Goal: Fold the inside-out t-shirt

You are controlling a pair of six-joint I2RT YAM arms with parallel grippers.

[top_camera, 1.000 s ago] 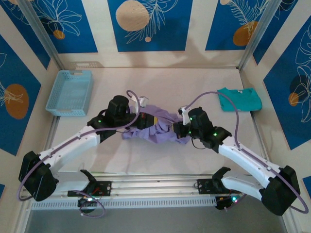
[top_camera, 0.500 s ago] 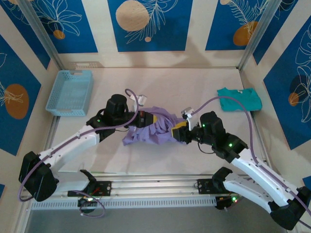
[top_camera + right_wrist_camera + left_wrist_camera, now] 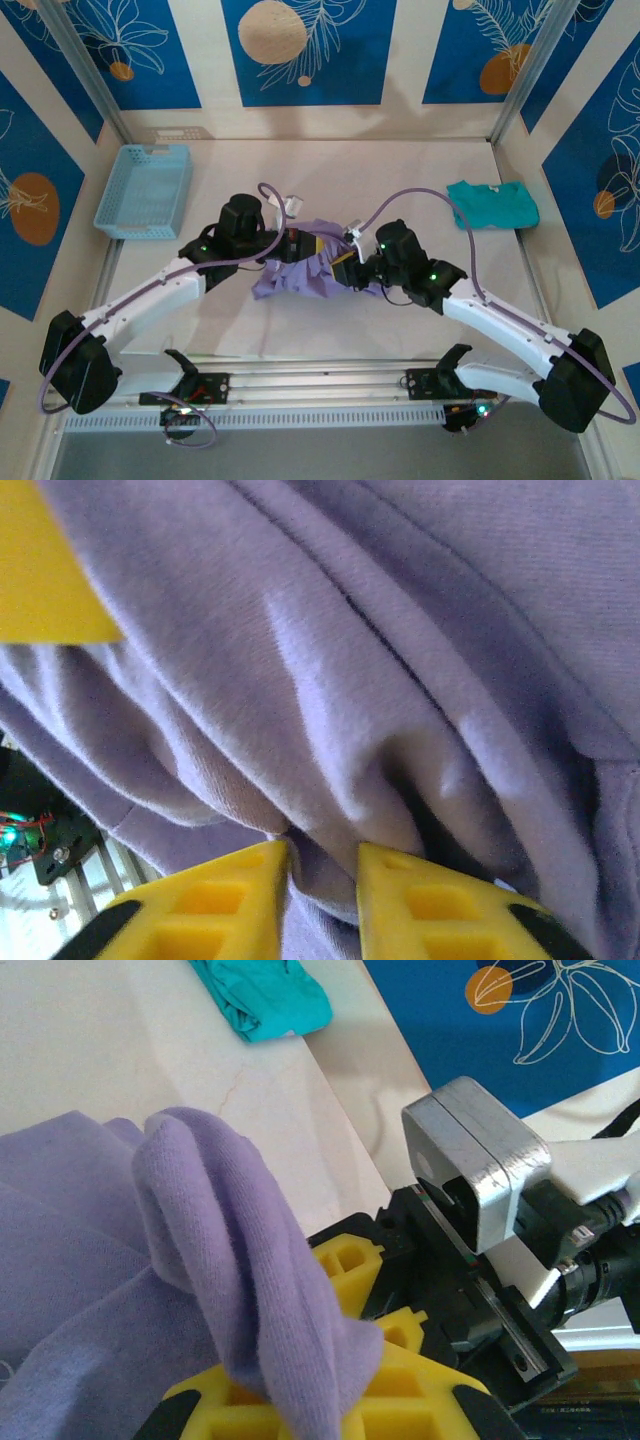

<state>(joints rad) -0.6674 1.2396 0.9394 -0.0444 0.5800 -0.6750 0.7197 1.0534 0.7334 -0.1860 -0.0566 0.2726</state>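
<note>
My left gripper should move a little outward and down over the heap, then open to release the thick fold onto the crumpled heap directly beneath it.
The inside-out t-shirt (image 3: 292, 277) lies in a crumpled lavender heap at mid-table between both arms. My left gripper (image 3: 303, 247) is at the heap's upper edge, shut on a thick fold of the t-shirt (image 3: 225, 1250) that drapes over its yellow fingers (image 3: 420, 1400). My right gripper (image 3: 347, 270) pushes in from the right, close to the left one; its body fills the right of the left wrist view. In the right wrist view its jaws (image 3: 322, 865) stand narrow with a fold of the t-shirt (image 3: 350, 660) pinched between them.
A light blue basket (image 3: 145, 190) stands at the far left. A folded teal shirt (image 3: 492, 203) lies at the far right, also at the top of the left wrist view (image 3: 262, 995). Metal rails run along the near table edge (image 3: 320, 385).
My right gripper let go, pulled back to the right, then came left into the heap again and closed on a fold. The shirt is bunched tighter. The left arm has held still.
</note>
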